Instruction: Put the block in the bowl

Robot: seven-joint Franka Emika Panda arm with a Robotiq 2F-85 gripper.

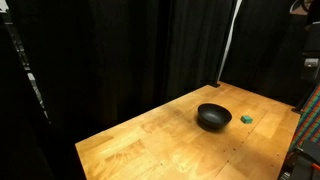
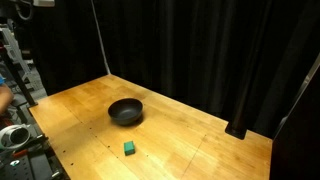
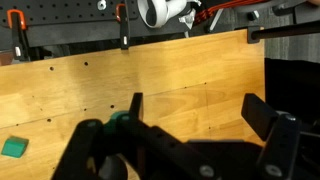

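Observation:
Only bare wood shows between my spread fingers, so next I will move my open gripper left in the wrist view and bring it down, turning it, onto the green block (image 2: 130,148) (image 3: 13,147).
A tiny green block (image 1: 246,117) lies on the wooden table beside a round glossy black bowl (image 1: 213,117). Both also show in an exterior view, the block (image 2: 130,148) in front of the bowl (image 2: 126,111). In the wrist view the block (image 3: 13,147) sits at the lower left edge, left of my gripper (image 3: 195,110). The gripper's two dark fingers are spread wide apart with only bare wood between them. It is open and empty, well above the table. The bowl does not show in the wrist view. The arm shows only in part, at the edges of the exterior views.
The wooden table (image 1: 160,140) is ringed by black curtains. A white cable (image 1: 230,45) hangs at the back. Clamps and a white device (image 3: 165,12) stand at the table's far edge in the wrist view. Equipment stands at the left edge (image 2: 12,135).

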